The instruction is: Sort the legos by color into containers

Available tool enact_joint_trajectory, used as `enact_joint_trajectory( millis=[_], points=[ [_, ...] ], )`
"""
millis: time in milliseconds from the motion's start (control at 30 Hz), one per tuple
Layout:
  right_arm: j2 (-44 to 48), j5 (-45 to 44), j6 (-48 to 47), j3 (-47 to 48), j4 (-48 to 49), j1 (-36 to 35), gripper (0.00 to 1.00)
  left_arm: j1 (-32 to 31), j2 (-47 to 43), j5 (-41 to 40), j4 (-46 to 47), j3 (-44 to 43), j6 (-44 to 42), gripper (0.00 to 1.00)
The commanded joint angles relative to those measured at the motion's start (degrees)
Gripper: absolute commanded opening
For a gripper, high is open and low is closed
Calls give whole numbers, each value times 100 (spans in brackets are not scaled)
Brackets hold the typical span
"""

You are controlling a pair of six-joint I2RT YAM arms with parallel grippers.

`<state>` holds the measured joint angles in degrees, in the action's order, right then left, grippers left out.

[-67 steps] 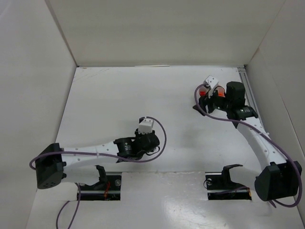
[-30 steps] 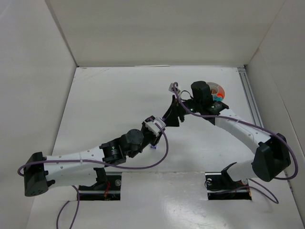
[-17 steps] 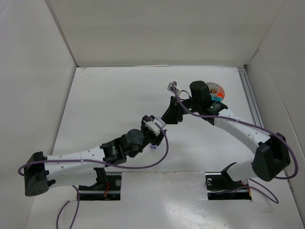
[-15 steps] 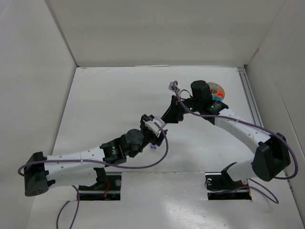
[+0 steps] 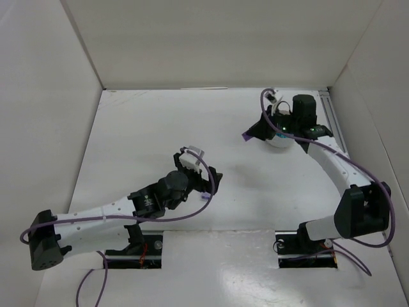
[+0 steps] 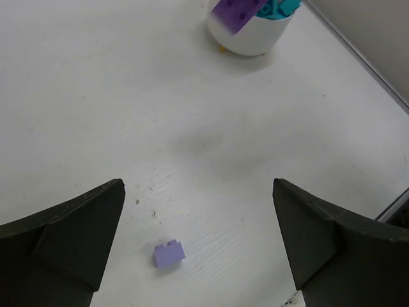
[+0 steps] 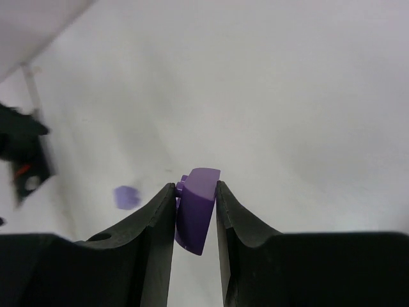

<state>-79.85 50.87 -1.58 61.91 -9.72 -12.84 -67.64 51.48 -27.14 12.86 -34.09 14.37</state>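
Next, my right gripper moves outward and to the right in the top view, over the dish's far part. It releases there, since teal legos sit in the dish's near part.
A dark purple lego (image 7: pixel 195 217) stands pinched between the two fingers of my right gripper (image 7: pixel 196 185), which is shut on it. In the top view that gripper (image 5: pixel 250 134) hovers just left of the round white dish (image 5: pixel 279 142), and the lego (image 5: pixel 245 136) shows at its tip. From the left wrist view, the dish (image 6: pixel 249 38) holds teal legos (image 6: pixel 281 7), with the held purple lego (image 6: pixel 235 13) over its rim. A pale purple lego (image 6: pixel 169 254) lies loose on the table between the wide-open fingers of my left gripper (image 6: pixel 198 192), touching neither. The right wrist view shows it too (image 7: pixel 126 197).
White walls box in the table on the left, back and right. A metal rail (image 5: pixel 332 121) runs along the right wall beside the dish. A tiny yellowish speck (image 6: pixel 222 48) lies at the dish's foot. The left gripper (image 5: pixel 208 182) sits near the table's middle.
The two grippers met mid-table; now the left has opened and drawn back, leaving the pale purple lego on the table. The right shut on the dark purple lego and swung to the dish.
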Motion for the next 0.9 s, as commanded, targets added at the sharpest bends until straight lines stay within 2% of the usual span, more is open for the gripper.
enact_joint_trajectory(
  millis=[0, 100, 267, 400, 533, 633, 867],
  points=[
    [23, -1040, -1034, 847, -631, 396, 0, 643, 28, 557, -670, 34, 1487, 100],
    [-162, -2462, -1642, 1507, -1032, 519, 0, 1355, 388, 1409, -881, 103, 2086, 100],
    [-723, -2933, -1994, 1964, -917, 967, 0, 1543, 951, 1702, -1084, 26, 1912, 100],
    [-1723, -2785, -2467, 2842, -1234, 1117, 0, 1543, 1232, 2010, -1023, -37, 1517, 100],
    [-2322, -2837, -3030, 3317, -1235, 1170, 0, 1543, 1460, 2194, -970, -98, 1296, 100],
    [-2823, -2688, -3531, 3809, -1656, 1240, 0, 1543, 1610, 2248, -970, -151, 1095, 100],
    [-3115, -2354, -3954, 3890, -1867, 1293, 0, 1543, 2111, 2300, -1190, -326, 972, 98]
  ],
)
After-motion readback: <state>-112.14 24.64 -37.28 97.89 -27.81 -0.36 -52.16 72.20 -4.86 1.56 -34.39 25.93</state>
